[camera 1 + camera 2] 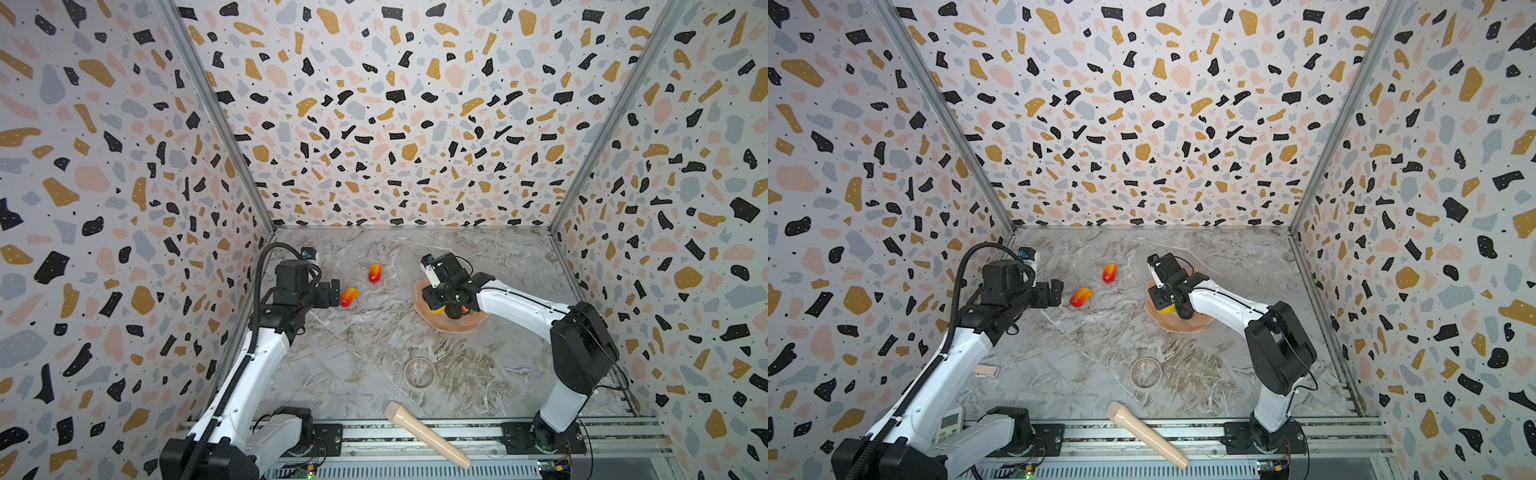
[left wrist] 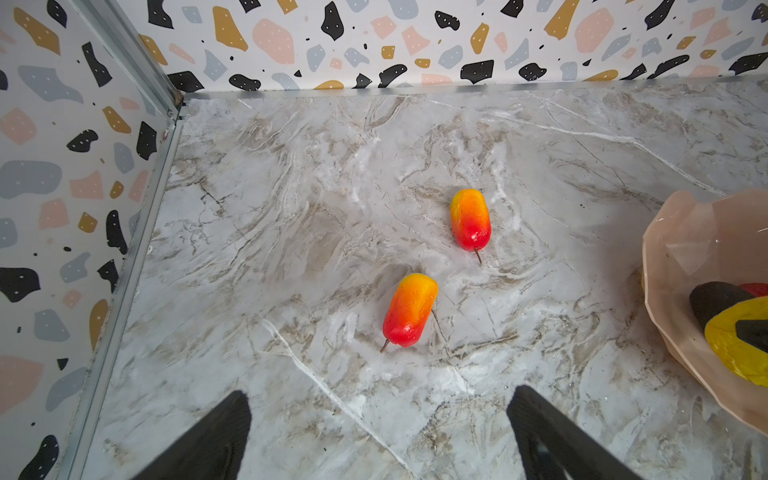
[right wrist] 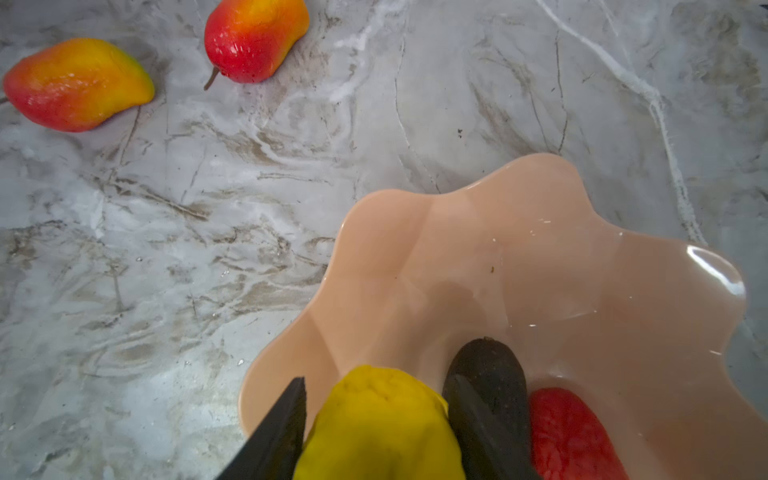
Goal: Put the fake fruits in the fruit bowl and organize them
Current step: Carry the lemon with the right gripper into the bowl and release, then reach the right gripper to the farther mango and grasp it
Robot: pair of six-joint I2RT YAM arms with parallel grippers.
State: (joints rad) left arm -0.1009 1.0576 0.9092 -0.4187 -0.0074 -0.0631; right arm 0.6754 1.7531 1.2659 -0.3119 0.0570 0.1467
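The yellow fruit is already inside the bowl's rim, so my right gripper will stay low over the bowl (image 1: 453, 325) beside the blackish avocado and open to release it.
Two red-to-yellow mangoes lie on the marble table: the near mango (image 1: 349, 296) (image 2: 409, 309) (image 3: 79, 83) and the far mango (image 1: 374, 273) (image 2: 470, 218) (image 3: 255, 37). My left gripper (image 1: 336, 293) (image 2: 380, 397) stands open just left of the near mango, holding nothing. The peach-pink fruit bowl (image 1: 453, 325) (image 3: 498, 257) sits at the right. My right gripper (image 1: 436, 305) (image 3: 376, 386) is over its left side, shut on the bumpy yellow fruit (image 3: 378, 424) (image 2: 731, 345). The blackish avocado (image 3: 486, 365) and the red strawberry (image 3: 569, 432) lie in the bowl beside it.
A small clear glass dish (image 1: 419, 372) stands nearer the front, in the middle. A long beige cylinder (image 1: 426, 434) lies across the front rail. Patterned walls close in the table on the left, back and right.
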